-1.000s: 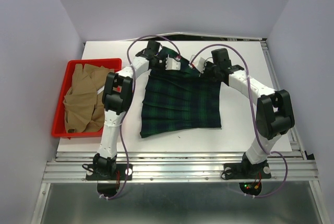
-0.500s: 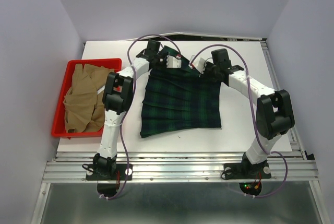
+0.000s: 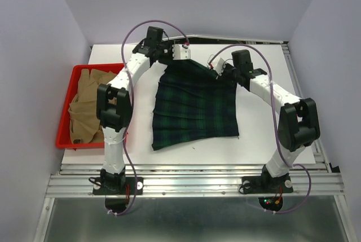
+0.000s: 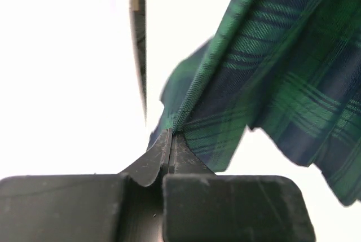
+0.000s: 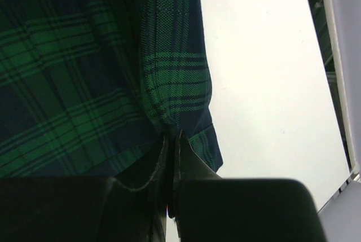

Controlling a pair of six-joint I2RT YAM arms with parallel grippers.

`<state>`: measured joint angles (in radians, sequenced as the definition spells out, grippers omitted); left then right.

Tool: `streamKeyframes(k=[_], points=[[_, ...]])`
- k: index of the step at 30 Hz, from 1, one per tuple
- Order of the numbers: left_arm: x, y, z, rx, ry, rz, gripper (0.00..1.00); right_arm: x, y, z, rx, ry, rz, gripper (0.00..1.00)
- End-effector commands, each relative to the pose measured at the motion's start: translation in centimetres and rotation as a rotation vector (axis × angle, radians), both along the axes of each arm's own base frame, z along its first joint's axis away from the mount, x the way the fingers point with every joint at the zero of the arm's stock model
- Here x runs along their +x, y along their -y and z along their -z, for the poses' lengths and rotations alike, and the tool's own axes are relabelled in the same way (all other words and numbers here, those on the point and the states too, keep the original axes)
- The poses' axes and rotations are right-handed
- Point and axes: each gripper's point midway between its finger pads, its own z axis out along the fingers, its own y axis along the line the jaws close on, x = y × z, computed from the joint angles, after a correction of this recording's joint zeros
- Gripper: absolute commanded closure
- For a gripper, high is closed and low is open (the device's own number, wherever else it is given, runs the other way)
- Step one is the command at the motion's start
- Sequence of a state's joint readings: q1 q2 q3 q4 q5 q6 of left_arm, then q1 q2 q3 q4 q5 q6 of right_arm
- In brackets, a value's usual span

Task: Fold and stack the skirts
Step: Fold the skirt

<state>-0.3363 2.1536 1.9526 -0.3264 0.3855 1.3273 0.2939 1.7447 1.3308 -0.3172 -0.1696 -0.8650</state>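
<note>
My right gripper moves back toward my base next, over the skirt to its near hem corner (image 3: 233, 132), and releases the waistband there, since the plaid lies unfolded.
A dark green and navy plaid skirt (image 3: 194, 104) lies spread on the white table (image 3: 265, 135), hem toward me, its far edge lifted. My left gripper (image 3: 181, 56) is shut on the skirt's far left waistband corner (image 4: 186, 106) near the table's back edge. My right gripper (image 3: 217, 70) is shut on the far right waistband corner (image 5: 175, 101). A tan skirt (image 3: 90, 104) lies crumpled in the red bin (image 3: 66, 139) at the left.
The red bin stands at the table's left edge. Purple cables loop over both arms. The table's back edge and wall lie just behind the grippers. Metal rails run along the near edge.
My left gripper has risen and moved back with the waistband corner, stretching the skirt's top edge taut. The left arm's elbow swung left. The right gripper shifted only slightly.
</note>
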Motion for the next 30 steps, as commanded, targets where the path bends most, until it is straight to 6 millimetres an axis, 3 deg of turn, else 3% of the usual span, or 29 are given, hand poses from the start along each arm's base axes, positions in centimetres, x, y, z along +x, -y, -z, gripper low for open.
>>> streamKeyframes(k=[1,2,4,5,6,7,9,10,11,12,13,14,15,17,18,20,21,25,30], points=[[-3.4,-3.5,-8.9,0.013,0.093,-0.07,1.0,-0.6,-0.1,-5.8,0.072,0.095,0.003,0.99],[-3.9,-3.7,-9.7,0.012,0.096,-0.07,1.0,-0.7,-0.1,-6.3,0.075,0.105,0.002,0.99],[-5.8,-4.3,-8.8,0.03,0.042,-0.075,1.0,-1.7,-0.3,-6.2,0.085,0.085,-0.021,0.99],[-7.1,-4.5,-10.5,0.021,0.062,-0.074,1.0,-2.2,-0.3,-6.3,0.087,0.084,-0.031,0.99],[-8.3,-4.8,-9.4,0.032,0.029,-0.077,1.0,-3.0,-0.5,-7.2,0.099,0.096,-0.054,0.99],[-9.9,-5.3,-10.4,0.032,0.028,-0.092,1.0,-3.9,-0.5,-6.5,0.1,0.078,-0.068,0.99],[-13.4,-5.7,-9.7,0.045,-0.025,-0.096,1.0,-5.8,-0.7,-6.4,0.114,0.061,-0.113,0.99],[-13.9,-5.5,-8.2,0.057,-0.061,-0.099,1.0,-6.5,-0.8,-6.4,0.123,0.053,-0.124,0.99],[-15.7,-5.9,-9.2,0.048,-0.056,-0.109,1.0,-7.1,-0.8,-6.4,0.129,0.051,-0.137,0.99],[-17.4,-5.7,-7.8,0.065,-0.096,-0.107,1.0,-8.2,-0.9,-7.0,0.129,0.066,-0.174,0.99],[-19.5,-6.1,-8.4,0.059,-0.105,-0.104,1.0,-8.9,-0.9,-6.8,0.123,0.061,-0.193,0.99],[-20.8,-6.1,-7.8,0.054,-0.136,-0.109,1.0,-10.0,-0.7,-5.2,0.111,0.031,-0.207,0.99],[-22.5,-6.3,-5.9,0.072,-0.189,-0.111,1.0,-10.7,-0.5,-4.7,0.098,0.033,-0.227,0.99],[-25.4,-5.7,-5.2,0.043,-0.229,-0.133,1.0,-12.7,0.2,-2.3,0.065,0.01,-0.252,0.99],[-27.0,-5.9,-2.7,0.07,-0.29,-0.145,1.0,-13.3,0.3,-1.6,0.051,0.016,-0.275,0.99],[-29.4,-5.0,-0.8,0.042,-0.353,-0.166,1.0,-15.3,0.9,1.3,0.024,-0.007,-0.303,0.99],[-30.8,-5.2,1.8,0.071,-0.41,-0.179,1.0,-15.5,0.9,1.9,0.022,0.008,-0.314,0.99],[-33.9,-3.8,6.7,0.081,-0.546,-0.196,1.0,-17.7,1.0,5.5,0.005,-0.006,-0.358,0.99],[-36.0,-2.6,9.9,0.094,-0.632,-0.206,1.0,-18.8,1.0,6.9,0.001,-0.015,-0.376,0.99]])
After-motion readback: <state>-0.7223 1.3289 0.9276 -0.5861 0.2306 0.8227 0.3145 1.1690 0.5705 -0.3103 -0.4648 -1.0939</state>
